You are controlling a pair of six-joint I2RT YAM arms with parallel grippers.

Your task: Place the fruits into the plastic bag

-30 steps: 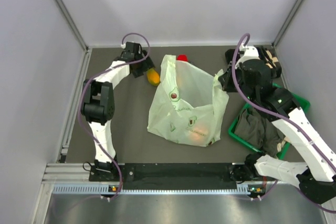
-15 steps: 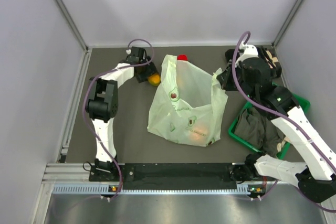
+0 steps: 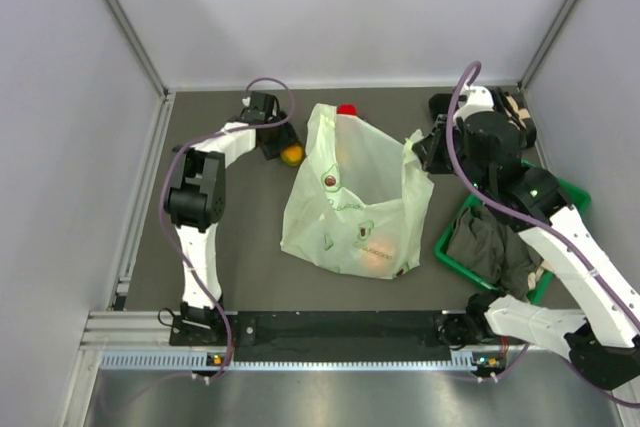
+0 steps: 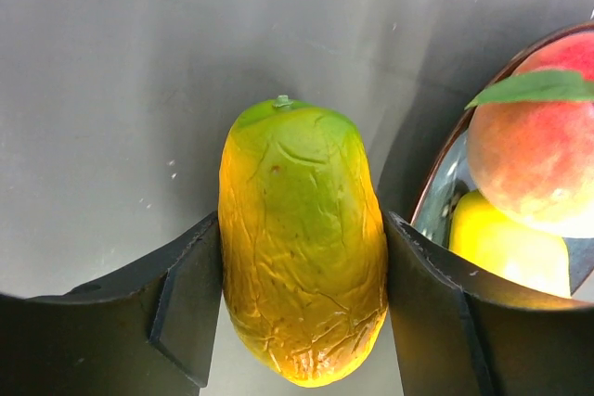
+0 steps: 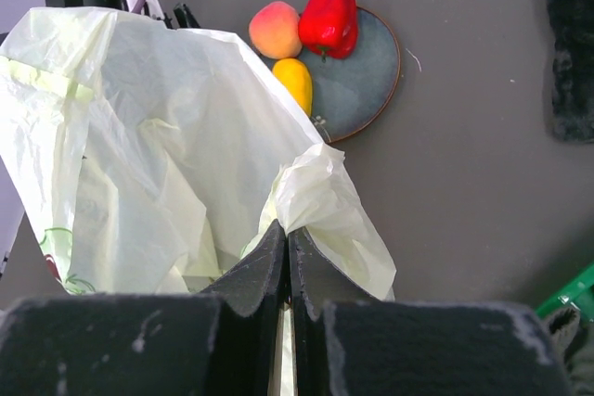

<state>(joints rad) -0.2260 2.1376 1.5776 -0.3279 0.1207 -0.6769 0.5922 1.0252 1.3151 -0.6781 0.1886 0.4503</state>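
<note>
I need to lift my left gripper next, then lower the mango (image 3: 293, 155) into the bag's opening (image 3: 370, 160) and release it, because that opening is to the gripper's right in the top view.
A yellow-green mango (image 4: 302, 257) lies on the dark table between my left gripper's (image 4: 299, 238) fingers, which press on both its sides. In the top view the left gripper (image 3: 283, 145) sits over the mango (image 3: 293, 155), just left of the pale green plastic bag (image 3: 350, 197). My right gripper (image 5: 286, 234) is shut on the bag's handle (image 5: 320, 197) and holds that side up (image 3: 424, 152). A peach (image 5: 275, 31), a red fruit (image 5: 329, 18) and a yellow piece (image 5: 293, 81) lie on the grey plate (image 5: 367, 90) behind the bag. An orange fruit (image 3: 372, 260) shows through the bag.
A green basket (image 3: 447, 250) with dark clothes (image 3: 490, 242) stands at the right, under my right arm. More dark cloth (image 3: 515, 117) lies at the back right. Walls close in the table on three sides.
My left gripper has come down onto the mango and its fingers now stand on both sides of it. The right gripper still holds the bag handle, almost unmoved.
</note>
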